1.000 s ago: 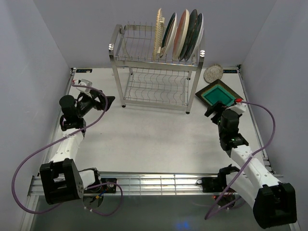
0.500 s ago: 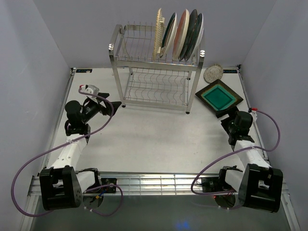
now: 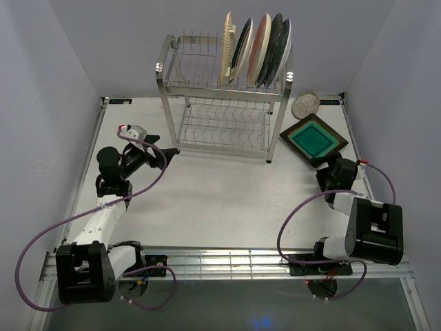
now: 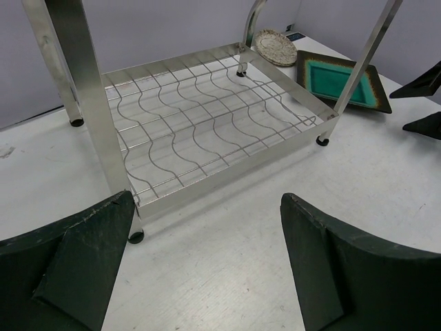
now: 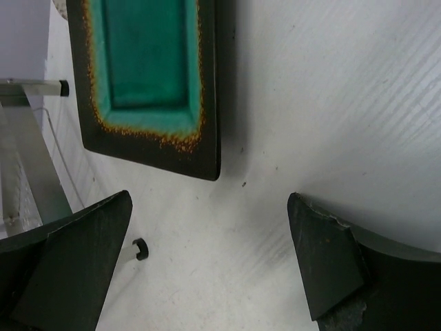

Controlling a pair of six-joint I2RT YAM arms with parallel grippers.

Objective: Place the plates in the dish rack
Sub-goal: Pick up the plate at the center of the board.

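Next, the right gripper moves outward until its open fingers straddle the square plate's near corner (image 3: 316, 163) (image 5: 209, 164), because that corner lies just outward of the gap between them.
The dish rack (image 3: 224, 103) stands at the back of the table, with several plates (image 3: 258, 49) upright in the right part of its top tier. The lower shelf (image 4: 207, 131) holds nothing. A brown square plate with a teal centre (image 3: 313, 140) (image 5: 148, 76) (image 4: 337, 79) lies flat to the right of the rack. A small silver-grey round plate (image 3: 305, 105) (image 4: 275, 47) lies behind it. My left gripper (image 3: 164, 148) (image 4: 207, 200) is open and empty near the rack's front left foot. My right gripper (image 3: 324, 174) (image 5: 210, 196) is open and empty just short of the square plate's near corner.
The rack's front left post (image 4: 93, 103) rises close to my left fingers. Its front right foot (image 5: 141, 249) shows beside my right gripper's left finger. The right arm is folded back close to its base (image 3: 372, 231). Side walls close in the table on the left and right.
The right arm has pulled back toward its base, drawing its gripper off the square plate's edge with the jaws opening slightly. The left gripper has moved right, toward the rack's front left foot.
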